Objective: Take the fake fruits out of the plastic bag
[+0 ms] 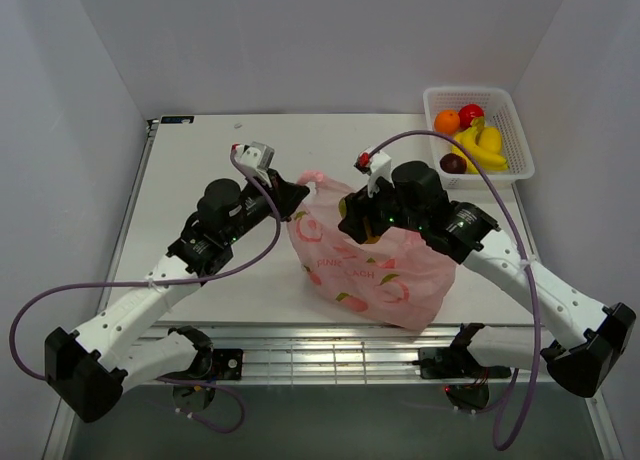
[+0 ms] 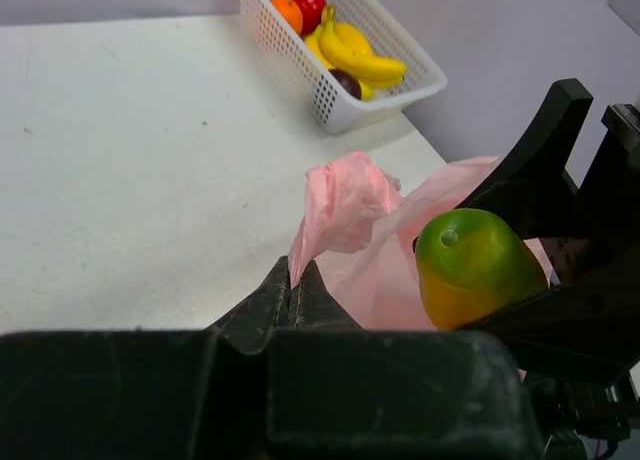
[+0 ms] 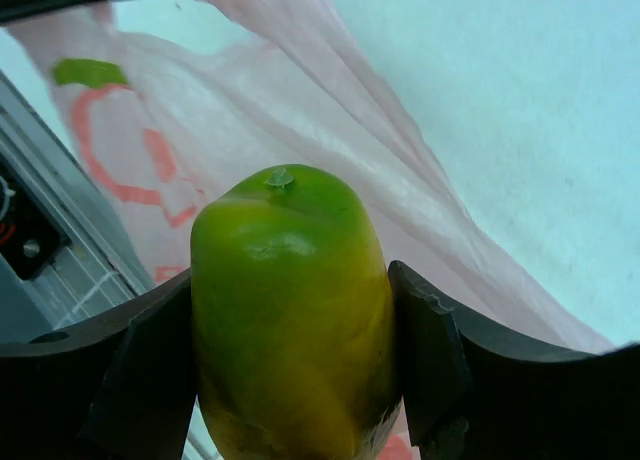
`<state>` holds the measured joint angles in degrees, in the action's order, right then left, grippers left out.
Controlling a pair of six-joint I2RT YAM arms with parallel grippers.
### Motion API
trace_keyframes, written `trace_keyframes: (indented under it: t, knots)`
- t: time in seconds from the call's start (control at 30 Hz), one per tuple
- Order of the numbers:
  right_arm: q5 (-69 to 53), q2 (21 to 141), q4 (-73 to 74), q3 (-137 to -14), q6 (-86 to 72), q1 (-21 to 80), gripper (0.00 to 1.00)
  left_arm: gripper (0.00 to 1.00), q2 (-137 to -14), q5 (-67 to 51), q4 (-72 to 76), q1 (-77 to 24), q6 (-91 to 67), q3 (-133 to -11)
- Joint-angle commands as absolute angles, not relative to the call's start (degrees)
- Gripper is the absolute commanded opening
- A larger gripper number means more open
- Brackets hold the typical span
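The white basket's gap between orange fruit [image 1: 446, 120] and dark plum is empty. My right gripper will swing outward from the bag [image 1: 385, 270] and turn over that gap.
The pink plastic bag [image 1: 385, 270] with peach prints lies at the table's middle front. My left gripper [image 1: 297, 195] is shut on the bag's handle [image 2: 335, 205] and holds it up. My right gripper [image 1: 362, 218] is at the bag's mouth, shut on a glossy green-and-yellow fake fruit [image 3: 295, 315], which also shows in the left wrist view [image 2: 472, 267]. An orange fruit [image 1: 446, 120], a red fruit [image 1: 471, 112], yellow bananas [image 1: 482, 146] and a dark plum [image 1: 453, 163] lie in the white basket [image 1: 517, 128]. Whatever else is inside the bag is hidden.
The white lattice basket stands at the back right corner, against the right wall. White walls close in the table on left, back and right. The table's metal front rail [image 1: 330, 355] runs along the near edge.
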<state>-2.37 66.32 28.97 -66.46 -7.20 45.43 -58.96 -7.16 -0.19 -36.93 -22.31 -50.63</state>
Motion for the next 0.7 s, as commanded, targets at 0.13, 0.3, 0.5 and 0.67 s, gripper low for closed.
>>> trace_keyframes:
  t: [0.13,0.3,0.5,0.67]
  knots:
    - [1.52,65.74,18.38,-74.17,-0.26,42.72,0.28,0.0,-58.88,-0.97,8.7,-37.0,-20.04,-55.63]
    - [10.82,70.83,17.06,-78.4,-5.04,29.16,0.29,0.0,-62.14,1.23,8.52,-37.0,-19.25,-57.3]
    - [24.23,81.37,8.17,-82.34,-4.49,17.43,0.31,0.0,-62.67,1.49,8.0,-37.0,-17.84,-57.92]
    - [33.74,96.11,7.74,-95.24,1.74,11.52,0.36,0.0,-60.83,1.76,7.82,-37.0,-17.32,-56.96]
